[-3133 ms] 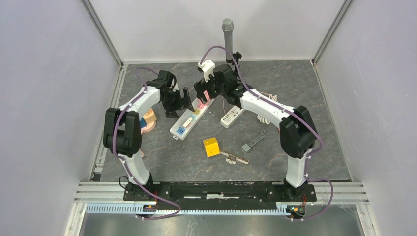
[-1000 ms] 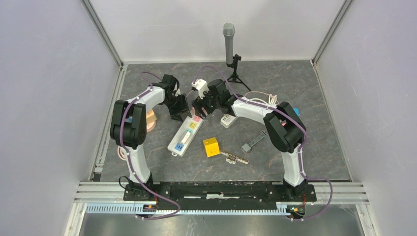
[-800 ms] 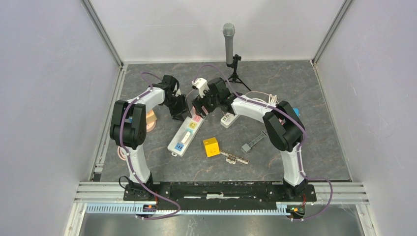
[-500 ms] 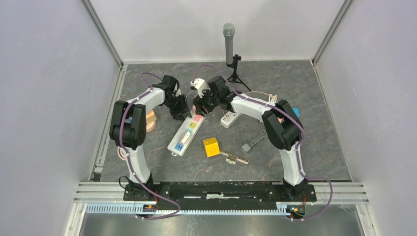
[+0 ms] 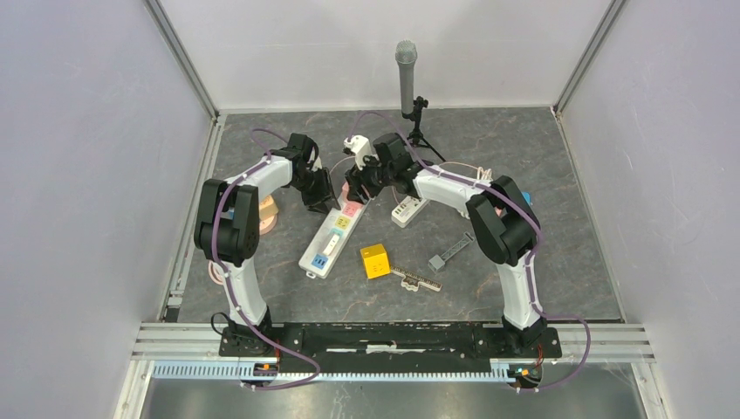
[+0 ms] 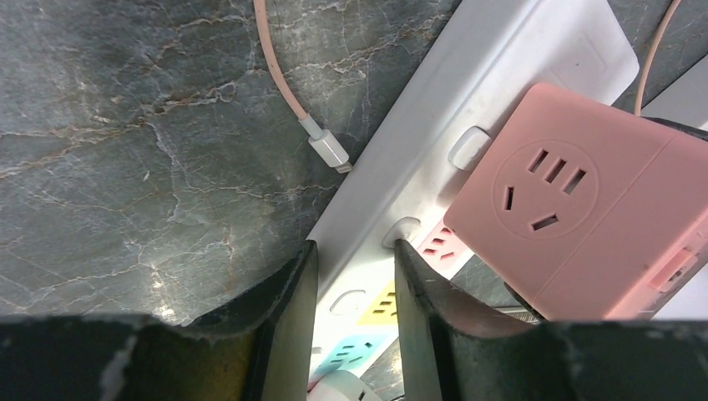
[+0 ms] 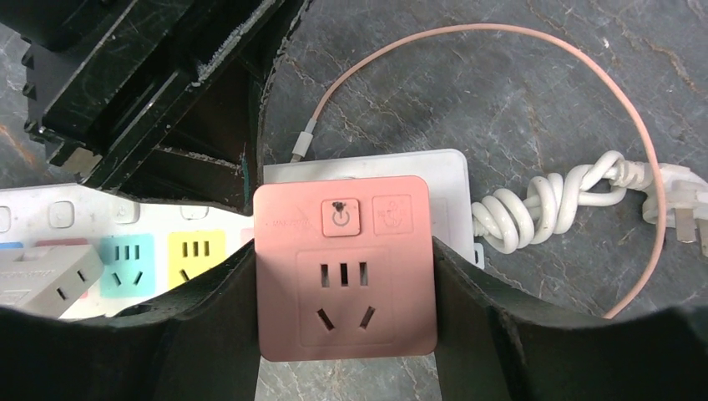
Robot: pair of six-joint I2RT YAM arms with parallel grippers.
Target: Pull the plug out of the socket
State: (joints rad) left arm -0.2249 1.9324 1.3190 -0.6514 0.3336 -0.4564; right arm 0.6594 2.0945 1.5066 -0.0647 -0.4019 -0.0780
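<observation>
The pink plug (image 5: 351,209) should come up from the white power strip (image 5: 325,244) next, pulled by my right gripper. Then the plug should go down beside the far end of the second power strip.
A white power strip (image 5: 325,244) lies slantwise on the dark table, and a pink plug (image 5: 351,209) sits in its far end. My right gripper (image 5: 360,187) is shut on that plug (image 7: 346,267), with a finger (image 7: 209,326) pressed to each side. My left gripper (image 5: 320,198) stands on the strip's left edge beside the plug (image 6: 576,217). Its jaws (image 6: 355,255) are narrow. One finger (image 6: 284,309) lies against the strip's side (image 6: 434,117) and the other rests on its top by a switch. Whether they pinch the strip is unclear.
A white plug (image 7: 46,280) sits in the strip's nearer part. A second white strip (image 5: 408,209) lies to the right, with a coiled white cord (image 7: 551,200) and a pink cable (image 7: 634,125). A yellow cube (image 5: 375,260), grey bracket (image 5: 449,251), toothed bar (image 5: 417,279) and microphone stand (image 5: 407,78) are nearby.
Both grippers' jaws have narrowed over the last second, the right one onto the pink plug. Three seconds ago both arms were higher and the strip lay a little farther back.
</observation>
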